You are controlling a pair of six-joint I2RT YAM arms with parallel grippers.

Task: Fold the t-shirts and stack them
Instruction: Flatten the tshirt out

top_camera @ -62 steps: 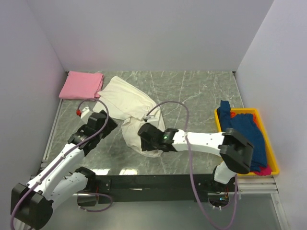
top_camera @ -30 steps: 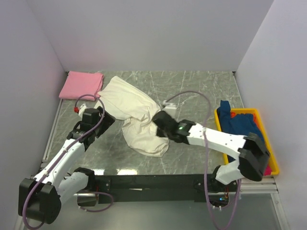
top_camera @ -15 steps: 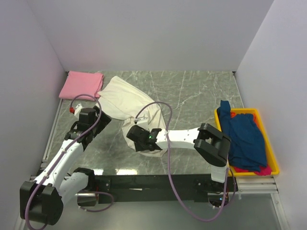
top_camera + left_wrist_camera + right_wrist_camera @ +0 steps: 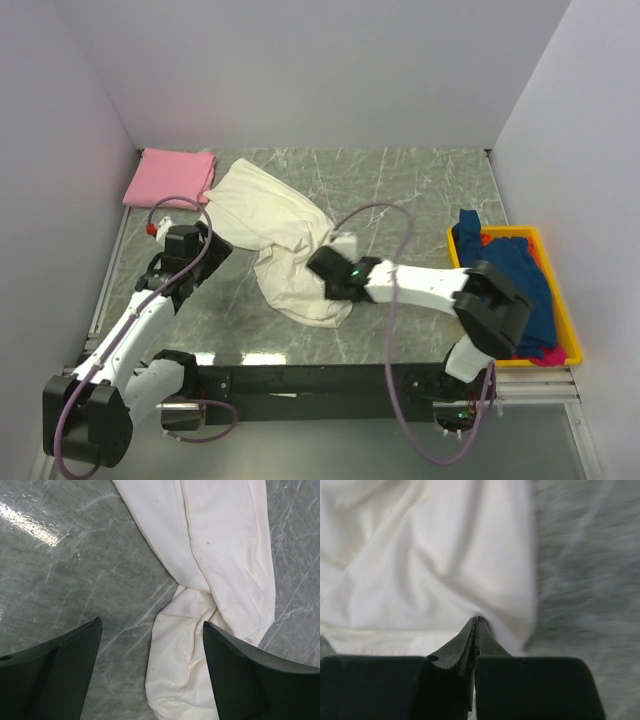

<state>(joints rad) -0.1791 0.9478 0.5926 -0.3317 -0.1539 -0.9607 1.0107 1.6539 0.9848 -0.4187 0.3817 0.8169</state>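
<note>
The cream-white t-shirt's corner (image 4: 208, 195) by the pink t-shirt lies outward of and below my left gripper, so my left gripper moves outward and down onto it next.
The cream-white t-shirt (image 4: 270, 210) lies crumpled and twisted along the marble table (image 4: 420, 200), from the back left toward the front middle. My right gripper (image 4: 322, 262) is at its right edge, shut, with a pinch of cream-white t-shirt (image 4: 420, 555) drawn up to the tips of the right gripper (image 4: 476, 620). My left gripper (image 4: 205, 245) hovers open at the shirt's left side. In the left wrist view, the left gripper (image 4: 151, 623) spans bare marble and a narrow rumpled end of the shirt (image 4: 225, 555). A folded pink t-shirt (image 4: 170, 178) rests in the back left corner.
A yellow bin (image 4: 568, 320) stands at the right edge, holding a dark blue t-shirt (image 4: 510, 275) with magenta cloth (image 4: 545, 355) beneath it. White walls enclose the table on the left, back and right. The right arm's cable loops over the marble near the shirt.
My right gripper has moved from the shirt's lower part to its right edge and is now shut. The left gripper has stayed open in nearly the same place.
</note>
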